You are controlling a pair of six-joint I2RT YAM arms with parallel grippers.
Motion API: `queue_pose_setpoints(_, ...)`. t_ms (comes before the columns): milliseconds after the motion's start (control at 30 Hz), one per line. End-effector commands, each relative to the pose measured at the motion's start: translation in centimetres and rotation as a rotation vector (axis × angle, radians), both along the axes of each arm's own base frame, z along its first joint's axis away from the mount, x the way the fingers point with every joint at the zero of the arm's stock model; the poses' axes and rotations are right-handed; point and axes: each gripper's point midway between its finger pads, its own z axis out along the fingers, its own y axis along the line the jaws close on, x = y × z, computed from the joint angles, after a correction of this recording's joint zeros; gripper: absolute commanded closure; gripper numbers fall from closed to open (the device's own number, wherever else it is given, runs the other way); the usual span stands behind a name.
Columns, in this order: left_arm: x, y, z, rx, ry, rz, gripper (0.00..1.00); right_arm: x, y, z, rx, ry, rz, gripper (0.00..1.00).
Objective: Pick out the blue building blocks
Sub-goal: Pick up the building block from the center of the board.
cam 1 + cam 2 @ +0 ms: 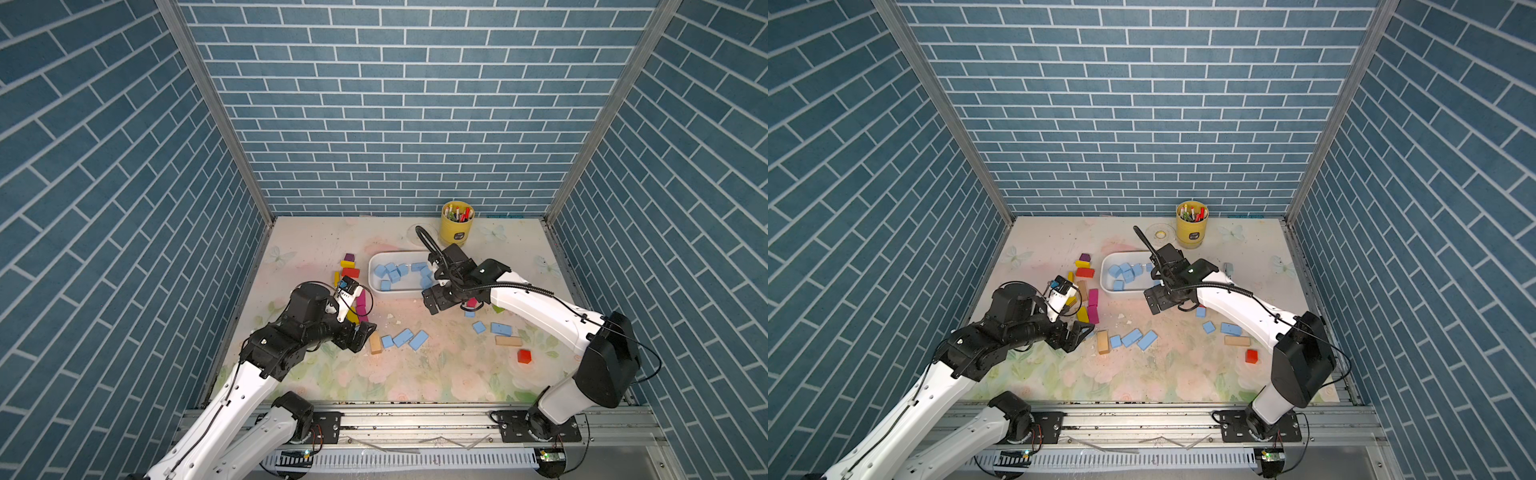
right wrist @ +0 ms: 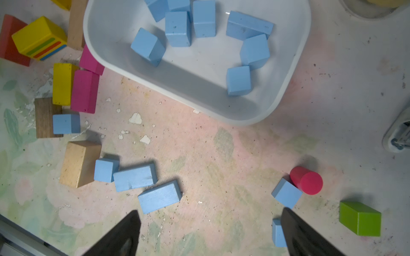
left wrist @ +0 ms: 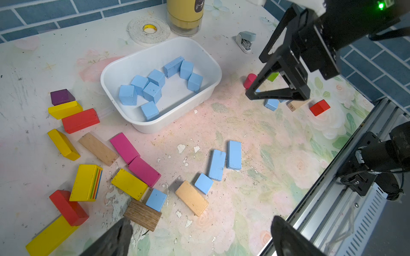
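Note:
My right gripper will next go back and down around both short ends of the mid-table blue block [image 2: 160,197] farthest from the tan one, as those ends are clear.
Several blue building blocks [image 1: 392,272] lie in a white tray [image 1: 395,294], shown also in the left wrist view [image 3: 153,90]. More blue blocks lie loose on the table: three mid-table [image 1: 402,337] [image 3: 217,165], one by a dark wood block [image 3: 156,199], and others to the right [image 1: 500,328]. My left gripper [image 3: 200,230] is open and empty, high over the table near the tan block [image 3: 192,198]. My right gripper [image 2: 210,221] is open and empty just in front of the tray. A blue cube [image 2: 277,232] sits by one of its fingers.
Yellow, red, magenta and purple blocks [image 3: 81,120] lie left of the tray. A red cylinder [image 2: 307,180] touches a blue cube [image 2: 286,193], with a green block [image 2: 360,218] nearby. At the back stand a yellow pen cup [image 1: 456,224], a tape roll [image 3: 148,30] and a stapler [image 3: 245,41].

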Motion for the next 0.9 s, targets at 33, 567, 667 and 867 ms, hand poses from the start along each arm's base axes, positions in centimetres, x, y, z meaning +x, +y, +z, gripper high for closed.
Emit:
queue_pose_setpoints(33,-0.3,0.3,-0.8,0.023,0.019,-0.001,0.01,-2.4,0.7,-1.1,-0.020,0.010,0.116,0.01)
queue_pose_setpoints(567,-0.3,0.2,-0.8,0.022,0.020,-0.004,0.01,-7.0,4.1,-7.0,-0.149,0.075,0.308,0.01)
queue_pose_setpoints(667,-0.3,0.2,-0.8,0.021,0.020,-0.004,0.01,-7.1,4.3,-8.1,-0.178,0.091,0.313,0.01)
queue_pose_setpoints(867,-0.3,0.2,-0.7,0.020,0.019,-0.005,0.01,-7.1,4.4,-9.8,-0.209,0.110,0.310,0.01)
